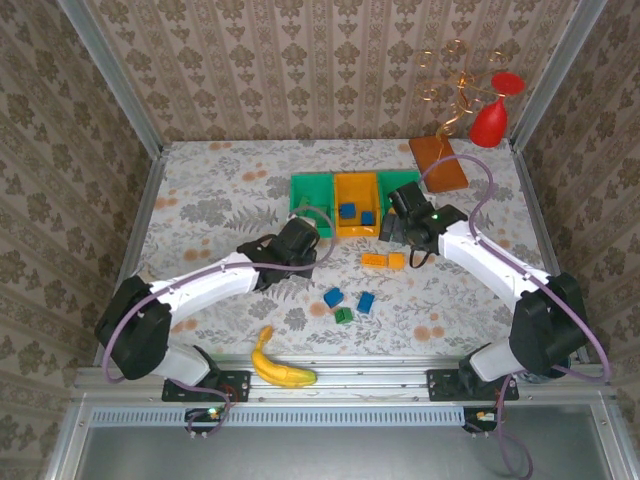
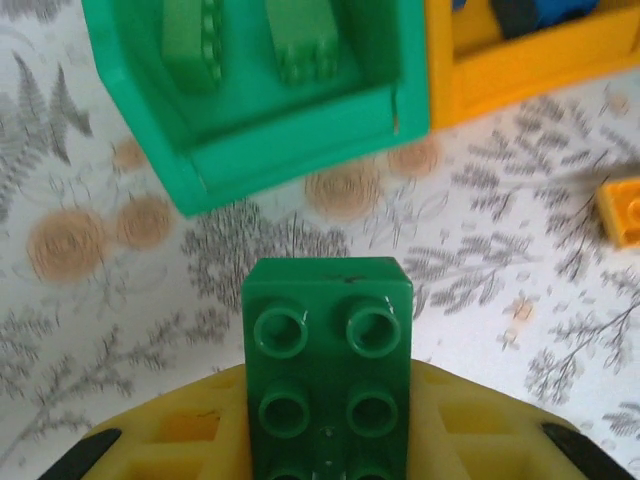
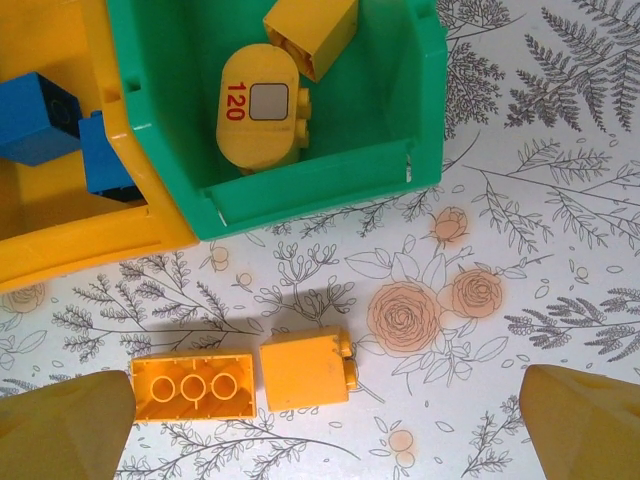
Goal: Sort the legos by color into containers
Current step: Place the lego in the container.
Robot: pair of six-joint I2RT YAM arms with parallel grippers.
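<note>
My left gripper is holding the matching lego. It should next carry the lego outward past the near side of the green container with green legos inside and release it.
My left gripper (image 1: 298,241) is shut on a dark green lego (image 2: 328,370), held a short way in front of the left green container (image 2: 290,150), which has two green legos (image 2: 190,45) in it. My right gripper (image 3: 325,430) is open above two orange legos (image 3: 193,386) (image 3: 305,368) lying on the table between its fingers (image 3: 60,430). Just beyond them the right green container (image 3: 330,170) holds two yellow pieces (image 3: 262,105). The orange container (image 1: 357,205) in the middle holds blue legos (image 3: 35,115). Two blue legos (image 1: 332,297) (image 1: 366,301) and a green one (image 1: 343,315) lie loose nearer the arms.
A yellow banana (image 1: 278,365) lies at the table's near edge. A flat brown-orange board (image 1: 438,160) and a red object on a wire stand (image 1: 490,120) sit at the back right corner. Patterned walls close in the table on three sides.
</note>
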